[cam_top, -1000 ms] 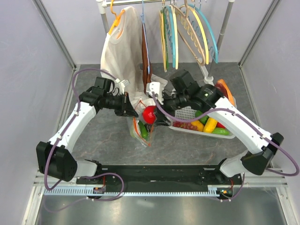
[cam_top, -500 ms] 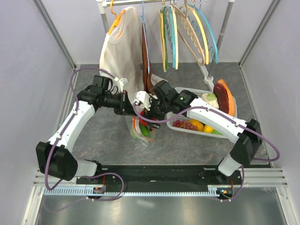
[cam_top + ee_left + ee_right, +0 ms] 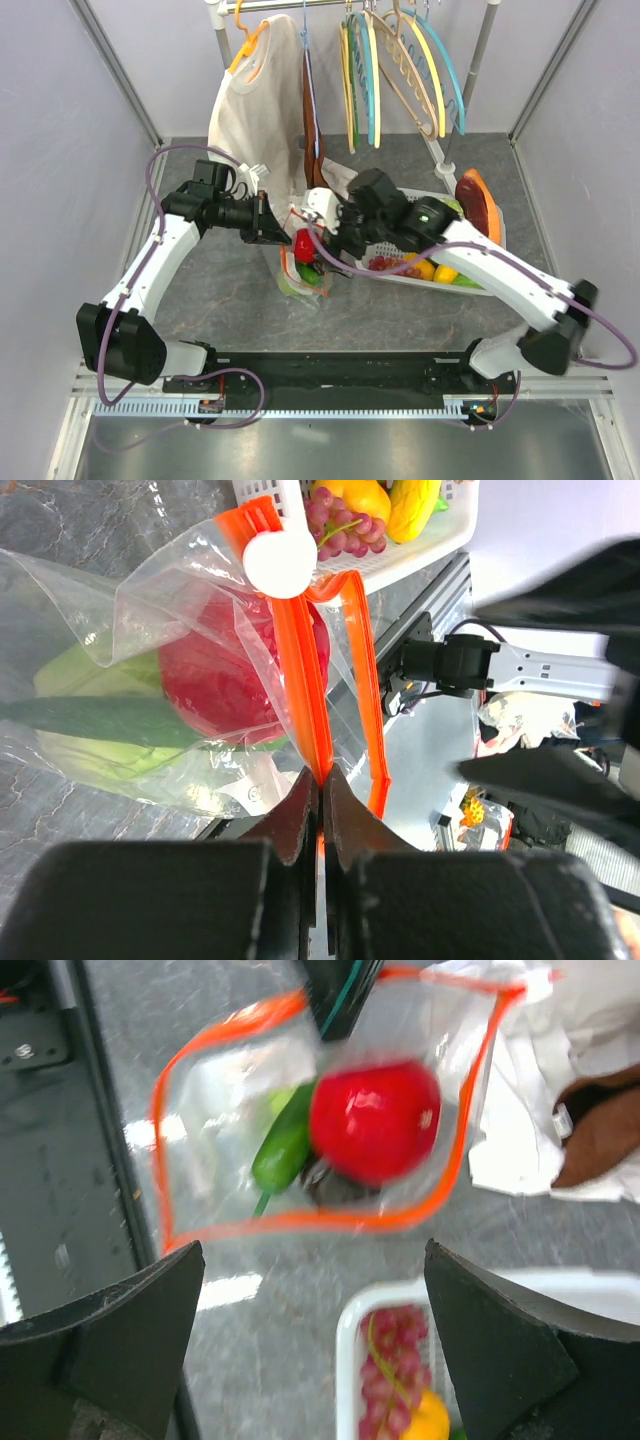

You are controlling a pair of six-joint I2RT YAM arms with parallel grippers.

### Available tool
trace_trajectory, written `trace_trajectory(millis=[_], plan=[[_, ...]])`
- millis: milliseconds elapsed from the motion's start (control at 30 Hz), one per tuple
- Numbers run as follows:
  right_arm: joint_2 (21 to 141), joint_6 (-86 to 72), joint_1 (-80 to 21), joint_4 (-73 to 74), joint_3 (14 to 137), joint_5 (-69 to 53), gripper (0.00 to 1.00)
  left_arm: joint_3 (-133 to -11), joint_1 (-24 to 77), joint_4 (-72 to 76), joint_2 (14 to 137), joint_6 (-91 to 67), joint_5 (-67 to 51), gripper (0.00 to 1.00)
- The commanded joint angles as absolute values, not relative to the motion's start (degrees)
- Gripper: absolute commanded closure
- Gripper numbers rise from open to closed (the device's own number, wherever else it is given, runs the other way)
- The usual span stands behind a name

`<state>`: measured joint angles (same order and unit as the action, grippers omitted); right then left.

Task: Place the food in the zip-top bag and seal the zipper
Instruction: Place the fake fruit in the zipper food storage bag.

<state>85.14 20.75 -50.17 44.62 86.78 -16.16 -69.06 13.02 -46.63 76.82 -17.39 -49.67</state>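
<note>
The right gripper moves to the right in the top view and down onto the basket's grapes (image 3: 383, 263) next, since they still lie outside the open bag (image 3: 298, 280).
The clear zip-top bag (image 3: 298, 280) hangs with its mouth held open, its lower end on the table. My left gripper (image 3: 275, 226) is shut on the bag's orange-red zipper (image 3: 312, 695) near one end; a white slider (image 3: 280, 564) sits on the strip. The red round food (image 3: 375, 1120) lies inside the bag beside a green oblong one (image 3: 283, 1146); both show through the plastic in the left wrist view (image 3: 245, 675). My right gripper (image 3: 312, 1252) is open and empty, hovering just above the bag's mouth and the basket's edge (image 3: 330, 250).
A white slotted basket (image 3: 405, 279) to the right of the bag holds purple grapes (image 3: 395, 1370), yellow pieces (image 3: 430, 1422) and green ones. A white garment (image 3: 255, 110) and coloured hangers (image 3: 400, 70) hang on the rack behind. Crumpled white cloth (image 3: 520, 1150) lies beside the bag.
My right gripper carried the red food over the bag's mouth, let it go into the bag, and has drawn back open. The left gripper kept its hold on the zipper.
</note>
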Motion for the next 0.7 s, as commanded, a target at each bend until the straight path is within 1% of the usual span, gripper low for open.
trace_trajectory(millis=[0,100,200,233,333,433,667], plan=[[74.81,21.18,-46.51,50.45,79.14,-18.28,0.02,-70.23,12.74,-46.49,76.03,-16.00,-51.42,0.98],[72.16,22.41,-41.23,52.90,74.81,-17.67,0.02,-69.96,12.74,-46.49,76.03,-15.82,-51.33,0.98],[71.81,22.24,-37.01,55.02,73.48,-17.66,0.02,-69.70,12.74,-46.41,76.11,-15.56,-51.15,0.98],[72.07,22.32,-36.22,55.54,73.22,-15.84,0.02,-69.78,12.74,-46.49,76.11,-15.73,-50.98,0.98],[75.22,25.38,-33.23,57.74,71.38,-10.22,0.07,-70.57,12.74,-46.50,75.85,-15.91,-51.15,0.98],[78.47,29.25,-29.28,58.71,69.44,-8.70,0.11,-71.37,12.74,-46.67,76.02,-16.00,-51.24,0.98],[84.28,31.73,-24.79,54.24,69.08,-4.48,0.19,-71.28,12.66,-46.76,75.94,-16.26,-51.33,0.98]])
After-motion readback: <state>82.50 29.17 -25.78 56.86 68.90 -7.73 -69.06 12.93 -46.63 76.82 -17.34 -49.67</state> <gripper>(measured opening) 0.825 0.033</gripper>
